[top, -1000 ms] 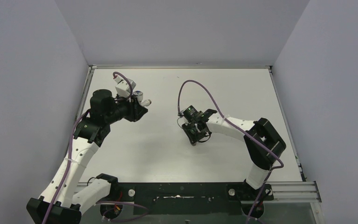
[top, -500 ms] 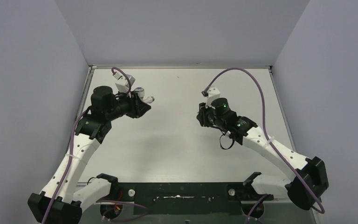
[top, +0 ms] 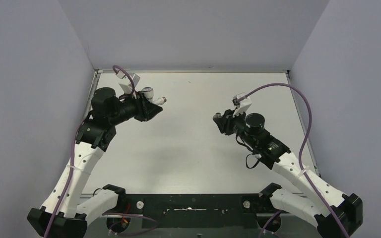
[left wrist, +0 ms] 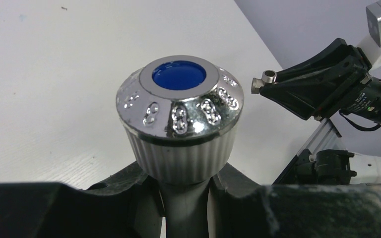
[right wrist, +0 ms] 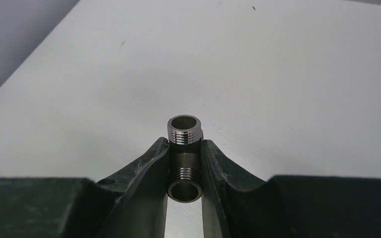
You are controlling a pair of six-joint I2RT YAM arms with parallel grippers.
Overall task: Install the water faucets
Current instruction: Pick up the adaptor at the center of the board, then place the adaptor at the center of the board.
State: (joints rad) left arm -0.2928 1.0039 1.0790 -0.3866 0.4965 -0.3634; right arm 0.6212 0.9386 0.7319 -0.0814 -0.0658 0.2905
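The robot next needs to lower its right gripper to an empty part of the tabletop below and back from it, tilting the fingers down, and release the fitting (right wrist: pixel 184 130).
My left gripper (top: pixel 152 105) is shut on the white faucet body, whose chrome knob (top: pixel 148 92) has a blue dot. It holds it above the far left of the table. In the left wrist view the knob (left wrist: pixel 181 116) fills the middle, and the black fingers (left wrist: pixel 129 193) clamp the white stem below it. My right gripper (top: pixel 219 120) is shut on the small threaded metal fitting (right wrist: pixel 184 130), which is held lengthwise between the fingers (right wrist: pixel 149 168). The fitting also shows in the left wrist view (left wrist: pixel 261 82), sticking out of the right gripper toward the faucet. The two grippers face each other, well apart.
The white table (top: pixel 193 148) is enclosed by grey walls on the left, back and right. An aluminium rail (top: pixel 308 144) runs along its right edge. A black strip (top: pixel 188 204) with the arm bases lies at the near edge.
The right arm has swung from the table's middle out to the right and turned its gripper leftward, still holding the fitting. The left gripper has moved slightly farther and rightward with the faucet.
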